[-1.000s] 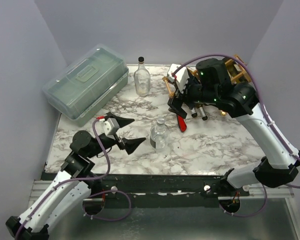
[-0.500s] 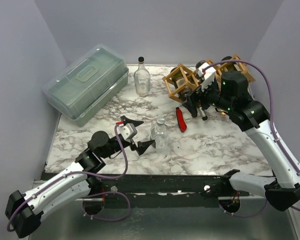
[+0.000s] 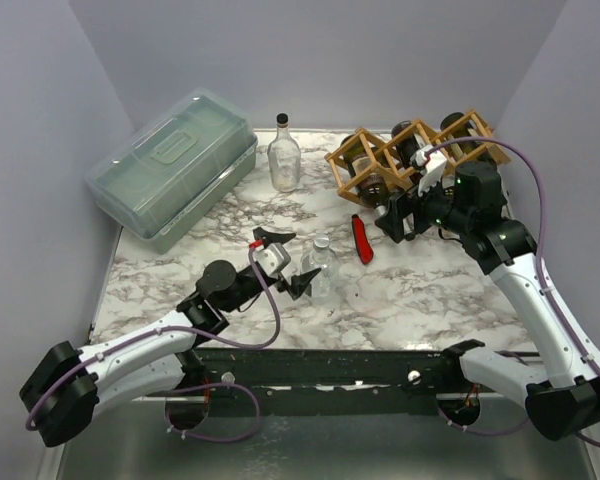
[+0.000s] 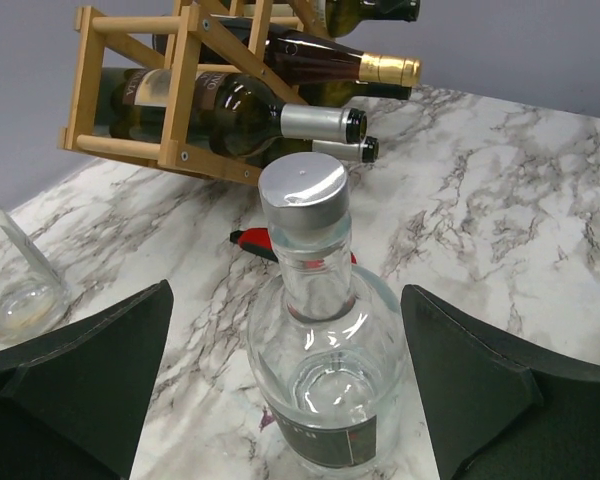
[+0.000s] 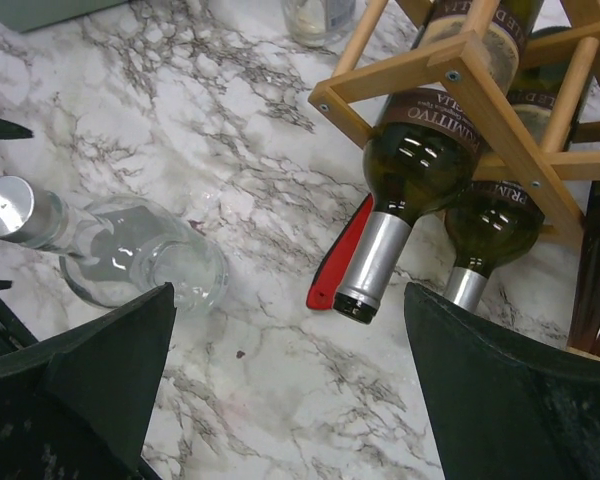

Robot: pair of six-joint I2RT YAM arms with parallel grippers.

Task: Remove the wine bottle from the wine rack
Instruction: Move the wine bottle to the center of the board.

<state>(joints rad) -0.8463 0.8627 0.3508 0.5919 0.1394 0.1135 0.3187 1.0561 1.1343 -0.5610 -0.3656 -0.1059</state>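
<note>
Next, my left gripper slides its open fingers to the right in the top view around the clear bottle's slim neck (image 3: 322, 250) (image 4: 318, 275).
The wooden wine rack (image 3: 410, 152) stands at the back right, with several dark wine bottles lying in its cells. The lowest front wine bottle (image 5: 405, 170) points its silver-capped neck at the table. My right gripper (image 3: 389, 219) hovers open just in front of the rack; in the right wrist view the gripper (image 5: 290, 330) holds nothing and the bottle neck lies ahead of its fingers. My left gripper (image 3: 287, 262) is open at the table's middle. In the left wrist view its fingers (image 4: 90, 380) flank a clear silver-capped bottle (image 4: 320, 340) without touching it, and the rack (image 4: 180, 90) lies beyond.
A red-handled tool (image 3: 362, 240) lies on the marble in front of the rack. The clear round bottle (image 3: 322, 268) stands mid-table. A clear flask with a black cap (image 3: 283, 155) stands at the back. A translucent green lidded box (image 3: 170, 170) fills the back left.
My left arm has reached forward to the right, bringing its open fingers beside the clear bottle. My right arm has drawn back from over the rack, uncovering it and its bottles.
</note>
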